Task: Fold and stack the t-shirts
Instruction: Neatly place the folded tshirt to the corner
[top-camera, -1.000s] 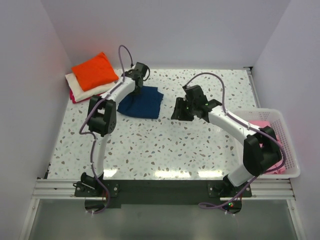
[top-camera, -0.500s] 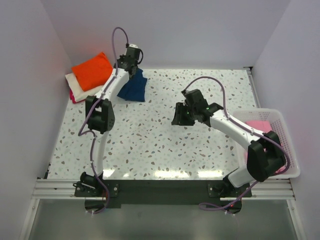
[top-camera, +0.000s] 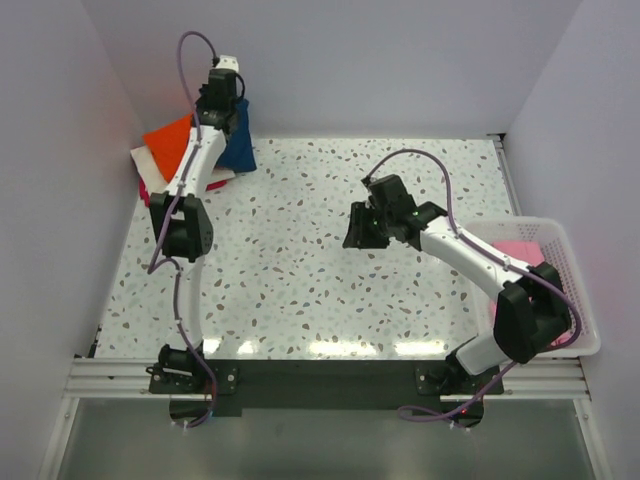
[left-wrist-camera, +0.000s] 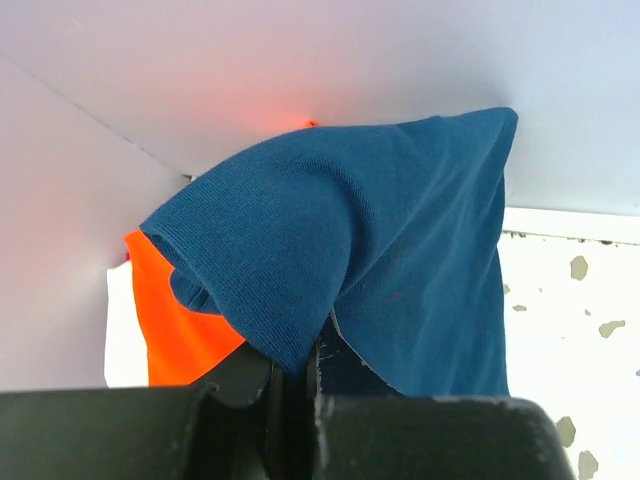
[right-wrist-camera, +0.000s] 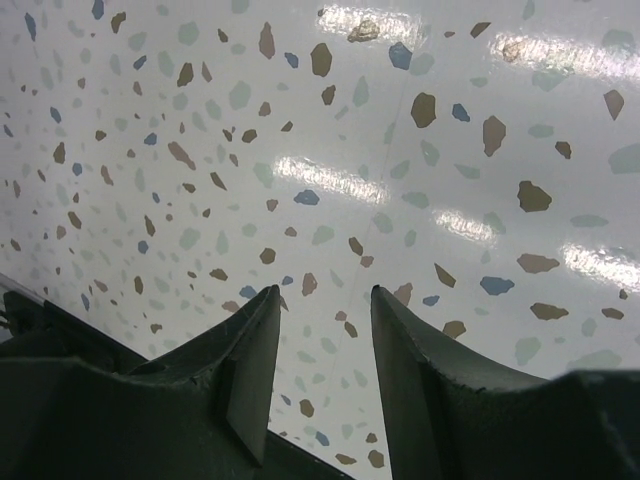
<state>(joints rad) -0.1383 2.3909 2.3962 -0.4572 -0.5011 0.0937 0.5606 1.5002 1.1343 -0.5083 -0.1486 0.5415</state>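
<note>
The left gripper goes left in the top view, over the orange t-shirt's bare part (top-camera: 166, 146), and releases next, since the navy t-shirt (top-camera: 238, 142) leaves that part uncovered.
The folded navy t-shirt (top-camera: 238, 142) (left-wrist-camera: 380, 230) hangs off the table, pinched at one edge by my left gripper (top-camera: 222, 102) (left-wrist-camera: 300, 362), which is shut on it. It hangs over the right side of the stack at the far left corner. That stack has an orange t-shirt (top-camera: 168, 140) (left-wrist-camera: 175, 315) on top, a cream one (top-camera: 143, 160) below it, and a magenta edge (top-camera: 147, 196) at the bottom. My right gripper (top-camera: 358, 232) (right-wrist-camera: 325, 292) hovers open just above the bare table middle. A pink t-shirt (top-camera: 527, 250) lies in the basket.
A white slotted basket (top-camera: 578, 300) stands at the table's right edge beside my right arm. White walls close in the table (top-camera: 300, 270) at the back and both sides, and the stack sits tight in the far left corner.
My left gripper has lifted the navy t-shirt off the table and carried it back and left, over the stack. The right arm has barely moved.
</note>
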